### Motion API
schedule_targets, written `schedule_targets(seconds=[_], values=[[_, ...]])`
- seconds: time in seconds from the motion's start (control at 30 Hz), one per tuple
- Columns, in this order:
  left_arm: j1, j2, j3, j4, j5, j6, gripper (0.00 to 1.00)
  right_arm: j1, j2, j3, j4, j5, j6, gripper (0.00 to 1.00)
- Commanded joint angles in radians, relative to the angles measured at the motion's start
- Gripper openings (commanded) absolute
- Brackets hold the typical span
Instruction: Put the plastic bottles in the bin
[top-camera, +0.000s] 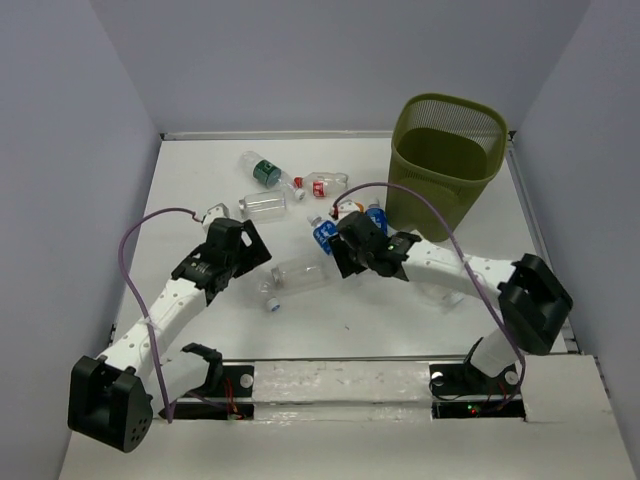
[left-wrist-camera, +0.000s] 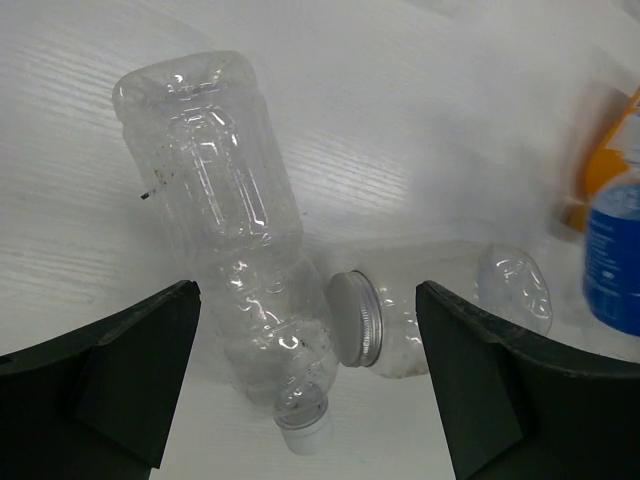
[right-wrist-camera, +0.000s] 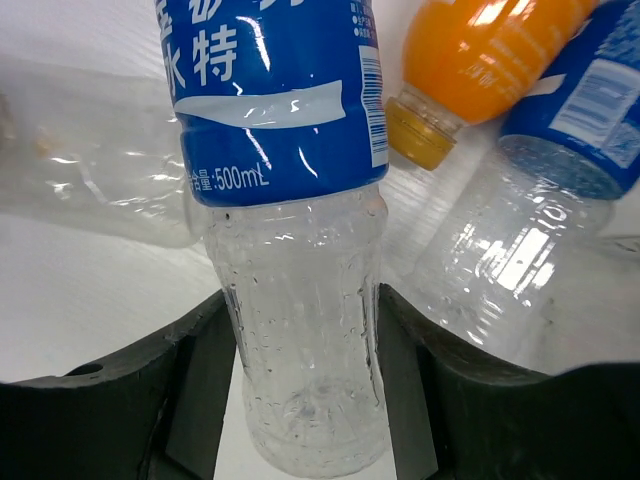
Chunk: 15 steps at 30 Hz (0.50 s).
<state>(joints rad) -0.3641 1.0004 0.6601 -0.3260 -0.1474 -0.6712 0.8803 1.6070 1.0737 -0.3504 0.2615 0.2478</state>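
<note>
The robot's right gripper should next move up, outward and to the right in the top view to release the blue-labelled bottle over the bin's opening (top-camera: 449, 146), because the bin's rim is high.
My right gripper (top-camera: 340, 248) (right-wrist-camera: 305, 305) is shut on the clear lower body of a blue-labelled bottle (right-wrist-camera: 285, 130) (top-camera: 322, 235), with both fingers pressed against its sides. My left gripper (top-camera: 256, 250) (left-wrist-camera: 305, 310) is open and empty above a clear unlabelled bottle (left-wrist-camera: 225, 220) (top-camera: 298, 273) with a white cap (left-wrist-camera: 305, 435). A second clear bottle with a silver cap (left-wrist-camera: 355, 318) lies beside it between the jaws. An orange bottle (right-wrist-camera: 480, 55) (top-camera: 346, 207) and another blue-labelled bottle (right-wrist-camera: 580, 90) (top-camera: 377, 214) lie close by. The olive-green mesh bin (top-camera: 445, 160) stands at the back right.
A green-labelled bottle (top-camera: 265, 170), a red-labelled bottle (top-camera: 322, 185) and a clear bottle (top-camera: 263, 205) lie at the back middle. Grey walls enclose the table on the left, back and right.
</note>
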Motion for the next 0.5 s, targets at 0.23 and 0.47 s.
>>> schedule_targets(seconds=[0.23, 0.47], values=[[0.007, 0.021, -0.091, 0.067, -0.149, -0.123, 0.99, 0.016, -0.407, 0.133, 0.031, -0.005, -0.060, 0.36], [0.007, 0.096, -0.102, 0.134, -0.135, -0.113, 0.99, -0.136, -0.426, 0.353, 0.132, 0.182, -0.222, 0.34]])
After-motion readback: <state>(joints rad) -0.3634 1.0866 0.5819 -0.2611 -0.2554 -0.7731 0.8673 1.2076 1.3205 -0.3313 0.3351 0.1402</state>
